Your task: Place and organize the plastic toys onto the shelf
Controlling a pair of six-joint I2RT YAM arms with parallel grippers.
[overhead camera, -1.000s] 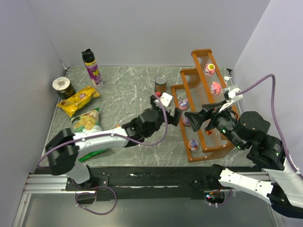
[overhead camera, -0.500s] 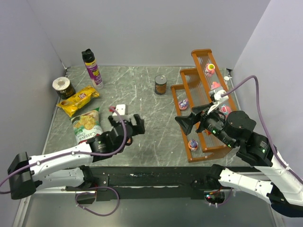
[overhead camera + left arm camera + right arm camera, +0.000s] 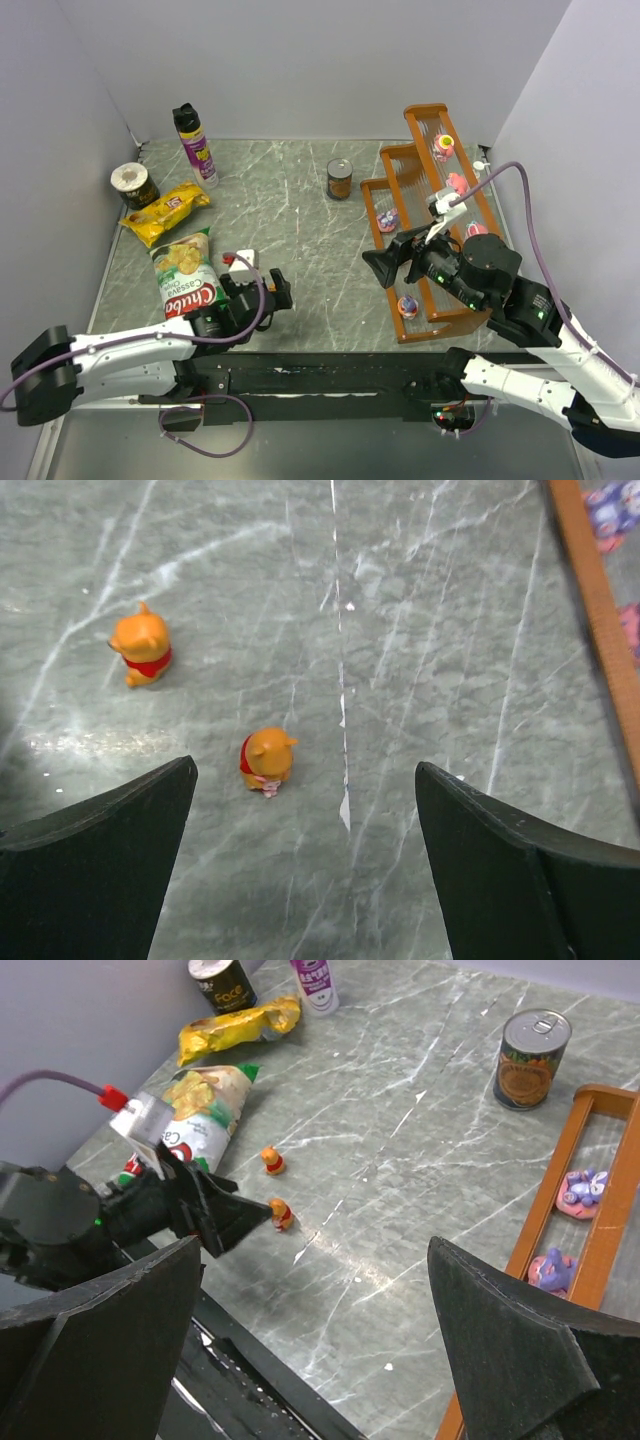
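Observation:
The nearer orange bear figurine is ahead of and below my left fingers while the other one is farther away, so my left gripper needs to lower its open fingers around the nearer one next.
Two orange bear figurines [image 3: 267, 758] [image 3: 142, 645] stand on the marble table, just ahead of my left gripper [image 3: 305, 770], which is open and empty and low over the table [image 3: 268, 290]. The right wrist view shows them too [image 3: 281, 1212] [image 3: 271, 1160], beside the left fingertips [image 3: 250, 1215]. The orange-brown shelf [image 3: 395, 325] stands at the right with several pink and purple toys on its tiers [image 3: 443, 145] [image 3: 457, 183] [image 3: 388, 218] [image 3: 407, 305]. My right gripper [image 3: 385, 265] is open and empty, raised in front of the shelf's lowest tier [image 3: 560, 1180], where two purple toys [image 3: 580, 1188] [image 3: 552, 1268] sit.
A can [image 3: 340, 180] stands left of the shelf. A spray can [image 3: 195, 145], a dark tin [image 3: 133, 183], a yellow snack bag [image 3: 165, 212] and a green snack bag [image 3: 185, 275] lie along the left side. Walls close in on the left, back and right.
My left arm has pulled back from the shelf to the near left and now sits low by the orange figurines. My right gripper has shifted a little left, still in front of the shelf.

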